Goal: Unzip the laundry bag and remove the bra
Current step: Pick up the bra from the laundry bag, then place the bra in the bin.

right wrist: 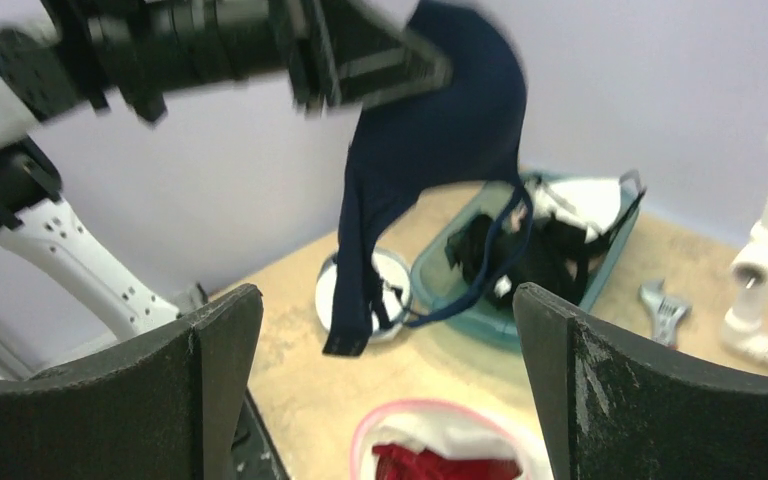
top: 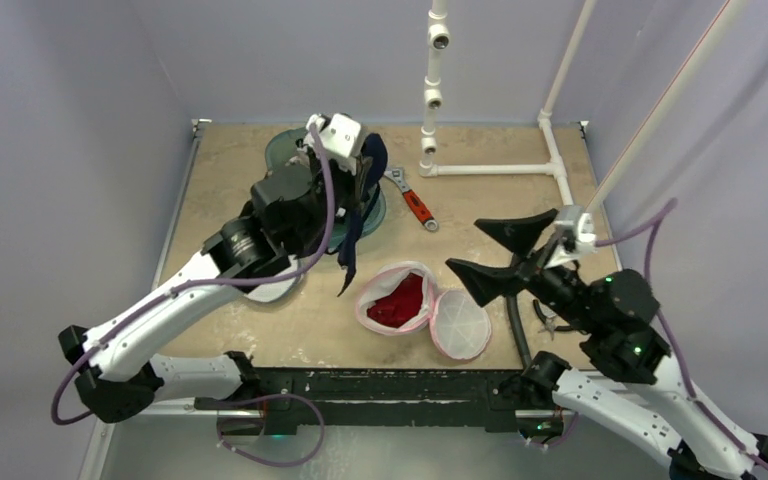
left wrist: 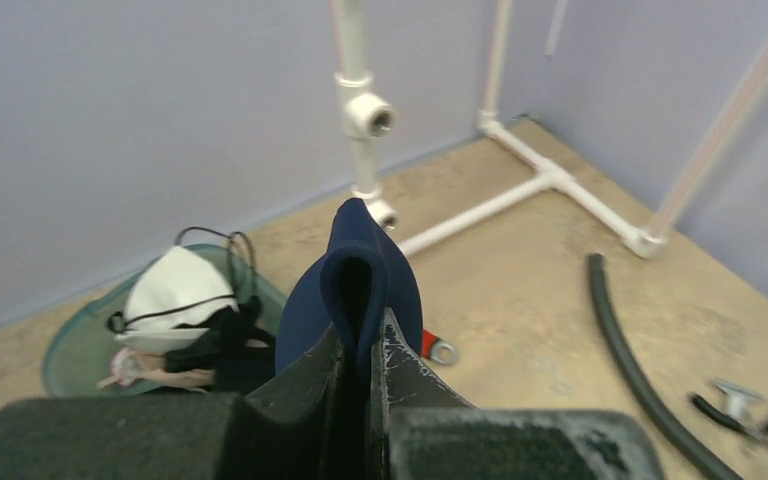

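Observation:
Other garments lie in the teal bin (top: 282, 150). My left gripper needs to move outward and left in the top view next, then down over the bin to release the bra (top: 372, 160).
My left gripper (top: 358, 172) is shut on a navy blue bra (top: 372, 160) and holds it up above the teal bin (top: 282, 150); a strap and band hang down to the table. In the left wrist view the fingers (left wrist: 400, 365) pinch the bra's folded cup (left wrist: 360, 265). The white mesh laundry bag (top: 412, 272) with a pink rim lies open at the front centre, a red garment (top: 396, 302) inside, its round flap (top: 460, 323) folded out to the right. My right gripper (top: 496, 256) is open and empty, just right of the bag (right wrist: 430, 430). The bra (right wrist: 430, 130) also shows in the right wrist view.
The teal bin (left wrist: 70, 350) holds white and black garments. A white round lid (top: 272, 290) lies by the left arm. A red-handled wrench (top: 415, 203), a white PVC pipe frame (top: 490, 168), a black hose (top: 515, 330) and pliers (left wrist: 740, 400) lie at the back and right.

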Motion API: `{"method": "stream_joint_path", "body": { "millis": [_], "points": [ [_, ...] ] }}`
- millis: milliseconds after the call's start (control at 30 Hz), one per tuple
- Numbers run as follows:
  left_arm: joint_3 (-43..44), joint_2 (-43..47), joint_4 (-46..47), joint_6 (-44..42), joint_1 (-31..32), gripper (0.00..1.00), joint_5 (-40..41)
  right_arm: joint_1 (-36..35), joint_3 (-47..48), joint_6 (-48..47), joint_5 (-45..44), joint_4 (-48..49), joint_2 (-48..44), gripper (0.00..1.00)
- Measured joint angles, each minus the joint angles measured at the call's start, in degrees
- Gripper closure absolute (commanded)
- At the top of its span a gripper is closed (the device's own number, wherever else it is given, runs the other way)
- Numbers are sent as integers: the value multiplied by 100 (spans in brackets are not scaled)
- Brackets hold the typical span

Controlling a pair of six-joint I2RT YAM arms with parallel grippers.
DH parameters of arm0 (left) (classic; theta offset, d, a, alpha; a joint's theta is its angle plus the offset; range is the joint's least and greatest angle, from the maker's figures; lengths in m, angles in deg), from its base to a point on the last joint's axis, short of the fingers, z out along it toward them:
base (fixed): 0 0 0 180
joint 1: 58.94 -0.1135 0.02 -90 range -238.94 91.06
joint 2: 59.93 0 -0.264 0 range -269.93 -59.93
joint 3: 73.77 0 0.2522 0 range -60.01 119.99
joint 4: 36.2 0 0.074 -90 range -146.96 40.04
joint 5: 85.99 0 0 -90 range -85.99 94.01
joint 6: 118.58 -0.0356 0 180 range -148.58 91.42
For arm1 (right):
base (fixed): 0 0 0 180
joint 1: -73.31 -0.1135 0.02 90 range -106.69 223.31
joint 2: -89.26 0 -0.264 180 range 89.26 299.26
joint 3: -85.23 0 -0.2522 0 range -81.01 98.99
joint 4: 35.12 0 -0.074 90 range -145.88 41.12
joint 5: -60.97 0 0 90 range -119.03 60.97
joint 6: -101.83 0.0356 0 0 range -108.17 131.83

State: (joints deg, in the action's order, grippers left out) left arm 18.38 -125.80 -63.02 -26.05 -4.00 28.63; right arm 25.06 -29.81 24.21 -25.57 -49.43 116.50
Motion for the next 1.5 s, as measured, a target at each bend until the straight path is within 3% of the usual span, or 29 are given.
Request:
{"method": "stream_joint_path", "body": {
  "millis": [133, 333, 467, 700, 900, 1000, 1267, 1500],
  "points": [
    [579, -601, -164, -7, -791, 100, -133, 0, -713, 334, 31, 197, 129, 3],
    [1248, -1268, -105, 323, -2227, 100, -1222, 0, -1386, 697, 107, 487, 229, 3],
    [1161, -1370, 96, 459, -2898, 100, -2166, 0, -1545, 802, 214, 691, 175, 4],
    [334, -1432, 1235, 855, -3980, 100, -4369, 0, -1609, 822, 238, 833, -17, 4],
    [-55, -1943, 2140, 1447, -4297, 100, -6041, 0, -1674, 820, 256, 859, -33, 4],
    [-114, -2072, 2435, 1718, -4330, 100, -6511, 0, -1685, 820, 256, 861, -31, 4],
    [-192, -2144, 2997, 1884, -4378, 100, -6977, 0, -1705, 820, 256, 866, -33, 4],
    [-621, -2931, 3832, 2505, -4957, 100, -7296, 0, -1725, 817, 258, 863, -74, 4]
  ]
}}
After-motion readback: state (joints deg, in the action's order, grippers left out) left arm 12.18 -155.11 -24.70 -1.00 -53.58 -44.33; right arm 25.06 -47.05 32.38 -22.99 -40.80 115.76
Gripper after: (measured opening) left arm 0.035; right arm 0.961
